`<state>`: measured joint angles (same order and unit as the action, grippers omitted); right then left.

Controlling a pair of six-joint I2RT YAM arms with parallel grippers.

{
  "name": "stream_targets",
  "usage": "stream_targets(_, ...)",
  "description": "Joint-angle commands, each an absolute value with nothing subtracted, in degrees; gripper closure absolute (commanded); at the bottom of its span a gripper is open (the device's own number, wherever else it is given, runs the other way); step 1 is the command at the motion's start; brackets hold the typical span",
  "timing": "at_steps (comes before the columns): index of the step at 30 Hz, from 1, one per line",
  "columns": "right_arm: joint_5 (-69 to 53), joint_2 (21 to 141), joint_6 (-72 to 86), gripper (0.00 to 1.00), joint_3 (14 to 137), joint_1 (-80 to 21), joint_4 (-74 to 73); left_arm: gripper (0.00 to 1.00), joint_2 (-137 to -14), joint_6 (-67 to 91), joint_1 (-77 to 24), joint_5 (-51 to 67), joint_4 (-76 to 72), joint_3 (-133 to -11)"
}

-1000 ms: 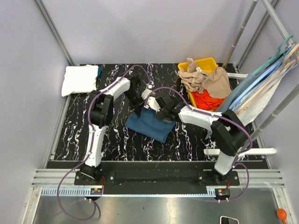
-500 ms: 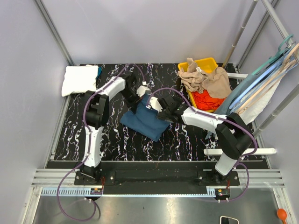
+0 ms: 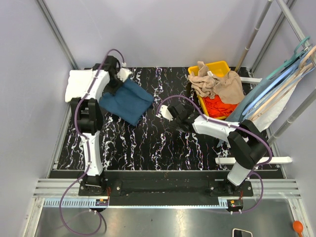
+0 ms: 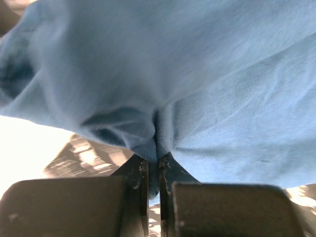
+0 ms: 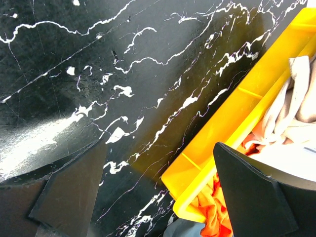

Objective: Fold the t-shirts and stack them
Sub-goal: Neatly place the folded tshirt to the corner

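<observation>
My left gripper carries the blue t-shirt left in the top view onto the folded white t-shirt [image 3: 81,84] [image 4: 24,148] next and releases, as the white one lies there.
The dark teal-blue t-shirt [image 3: 127,101] lies folded at the back left of the table, and my left gripper [image 3: 114,74] is shut on its far edge. In the left wrist view the blue cloth [image 4: 197,74] fills the frame, pinched between the closed jaws of the left gripper [image 4: 158,163]. A folded white t-shirt [image 3: 81,84] lies just left of it. My right gripper [image 3: 174,114] is open and empty over bare table at the centre; in its wrist view it [image 5: 159,145] is beside the yellow bin [image 5: 237,113]. Tan t-shirts [image 3: 217,84] and a red-orange one [image 3: 217,104] fill that bin.
The yellow bin [image 3: 218,64] stands at the back right. Pale blue and beige hangers [image 3: 276,84] lean on a rack at the right edge. Grey walls and metal frame posts close in the black marbled table [image 3: 148,143].
My left arm has swung the teal-blue shirt from the table's centre to the back left, beside the white shirt. My right gripper has let go of the shirt and stays at the centre.
</observation>
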<state>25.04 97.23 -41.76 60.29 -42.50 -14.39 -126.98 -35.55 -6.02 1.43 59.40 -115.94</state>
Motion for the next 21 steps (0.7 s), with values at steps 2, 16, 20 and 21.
stream_targets(2,26.8,95.9,-41.2,0.01,59.9,-43.1,-12.3,1.00,-129.9,-37.4,-2.9,-9.7,53.6,-127.0)
stream_targets(16,26.4,95.5,-39.3,0.01,57.7,-43.1,-12.4,1.00,-134.6,-37.4,5.2,-22.4,37.9,-131.1)
stream_targets(20,26.3,96.1,-38.4,0.01,57.2,-43.1,-12.3,1.00,-133.7,-37.2,7.1,-23.7,34.9,-131.0)
stream_targets(21,26.2,96.2,-38.1,0.01,57.1,-43.1,-12.4,1.00,-133.1,-37.0,7.9,-24.2,34.2,-130.3)
